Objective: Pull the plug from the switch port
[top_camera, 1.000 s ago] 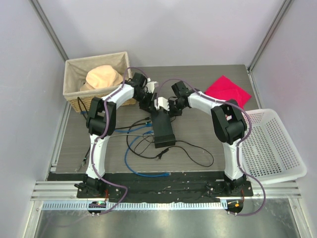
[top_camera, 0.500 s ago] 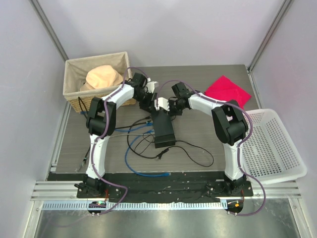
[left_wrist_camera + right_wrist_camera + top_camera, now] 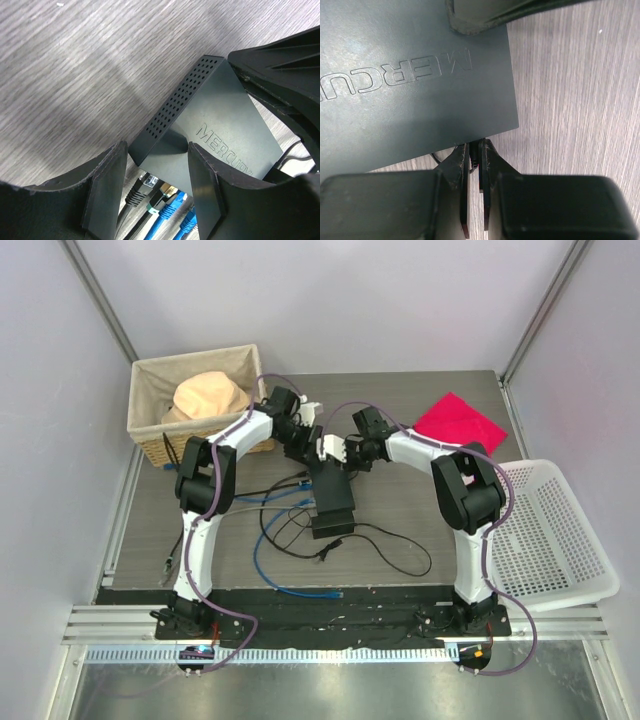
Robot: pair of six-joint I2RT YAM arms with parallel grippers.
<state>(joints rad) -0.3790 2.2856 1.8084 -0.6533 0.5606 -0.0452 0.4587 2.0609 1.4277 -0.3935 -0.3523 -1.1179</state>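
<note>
The right gripper draws the small dark plug away toward the red cloth next, to get it onto empty table.
The switch (image 3: 332, 502) is a flat matte-black box at the table's middle, with black and blue cables plugged into its left edge. In the left wrist view my left gripper (image 3: 152, 170) is open and straddles a corner of the switch (image 3: 215, 130), with a black plug (image 3: 137, 190) and blue plugs (image 3: 172, 205) below it. In the right wrist view my right gripper (image 3: 475, 155) is shut on a small dark plug (image 3: 474, 159) at the edge of the switch (image 3: 410, 75). From above, the left gripper (image 3: 308, 445) and the right gripper (image 3: 338, 450) meet at the switch's far end.
A wicker basket (image 3: 150, 425) holding a tan hat stands at the back left. A red cloth (image 3: 460, 420) lies at the back right. A white plastic basket (image 3: 550, 530) sits at the right edge. Blue cable (image 3: 270, 565) and black cable (image 3: 395, 555) loop in front of the switch.
Both grippers have shifted slightly to the right. The switch's far end has shifted slightly with them.
</note>
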